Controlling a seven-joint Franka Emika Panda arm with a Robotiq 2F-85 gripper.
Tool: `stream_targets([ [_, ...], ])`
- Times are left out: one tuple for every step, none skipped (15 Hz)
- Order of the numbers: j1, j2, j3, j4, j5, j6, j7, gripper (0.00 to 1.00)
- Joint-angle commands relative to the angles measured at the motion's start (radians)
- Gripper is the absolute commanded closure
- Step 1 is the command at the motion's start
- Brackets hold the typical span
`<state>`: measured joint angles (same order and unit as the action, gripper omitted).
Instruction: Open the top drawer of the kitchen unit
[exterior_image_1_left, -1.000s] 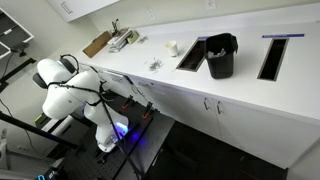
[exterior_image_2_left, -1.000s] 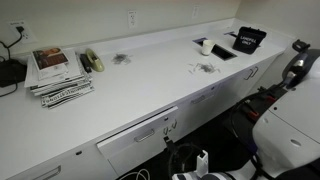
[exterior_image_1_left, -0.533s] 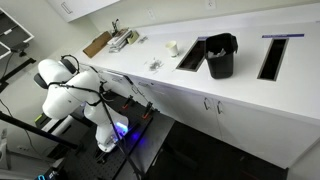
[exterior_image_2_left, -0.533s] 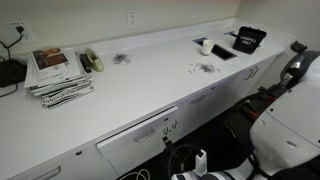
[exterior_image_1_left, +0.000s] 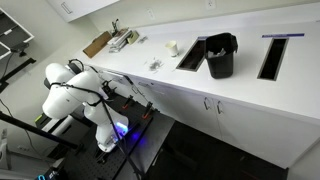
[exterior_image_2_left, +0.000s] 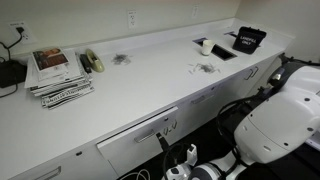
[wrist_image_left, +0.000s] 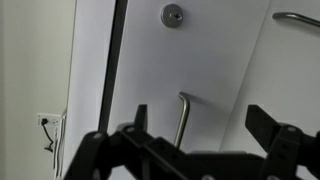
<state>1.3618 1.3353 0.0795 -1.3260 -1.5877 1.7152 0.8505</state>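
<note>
My gripper needs to move outward toward the drawer front, around the bar, because the bar handle (exterior_image_2_left: 146, 136) (wrist_image_left: 182, 121) is in line with the gap between my open fingers and still ahead of them.
The kitchen unit (exterior_image_1_left: 250, 92) is a long white run with a white worktop, seen in both exterior views (exterior_image_2_left: 140, 88). The top drawer (exterior_image_2_left: 135, 136) sits just under the worktop, its white front slightly open and a slim bar handle across it. In the wrist view my gripper (wrist_image_left: 203, 115) is open, its two dark fingers spread wide before a flat white front. A slim bar handle (wrist_image_left: 181, 118) lies between the fingers, untouched, with a round lock (wrist_image_left: 173, 15) beyond it. My white arm (exterior_image_1_left: 70, 90) reaches low toward the cabinet front; the gripper itself is hard to make out in the exterior views.
A black bin (exterior_image_1_left: 221, 56) stands between two dark recesses (exterior_image_1_left: 190, 55) in the worktop. A stack of magazines (exterior_image_2_left: 58, 72) lies at one end. Cabinet doors with small silver handles (exterior_image_1_left: 210, 104) run below. Cables lie on the floor, and a blue light (exterior_image_1_left: 122, 128) glows at my arm's base.
My arm has shifted toward the cabinet front; its white body has moved only a little in an exterior view. The drawer has not moved.
</note>
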Motion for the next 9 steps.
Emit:
stream_targets([
  [-0.016,0.073,-0.005,0.115,-0.054,-0.016,-0.035,0.0],
  [-0.022,0.085,-0.003,0.14,-0.058,-0.02,-0.044,0.0],
  [-0.027,0.097,-0.001,0.164,-0.065,-0.017,-0.046,0.0],
  [-0.032,0.109,-0.001,0.189,-0.068,-0.014,-0.052,0.0],
  [-0.034,0.122,-0.001,0.213,-0.068,-0.014,-0.062,0.0],
  [-0.036,0.136,-0.002,0.239,-0.068,-0.013,-0.08,0.0],
  [-0.036,0.148,-0.003,0.263,-0.065,-0.014,-0.096,0.0],
  [-0.037,0.161,-0.004,0.287,-0.062,-0.015,-0.11,0.0],
  [-0.036,0.175,-0.006,0.311,-0.058,-0.017,-0.129,0.0],
])
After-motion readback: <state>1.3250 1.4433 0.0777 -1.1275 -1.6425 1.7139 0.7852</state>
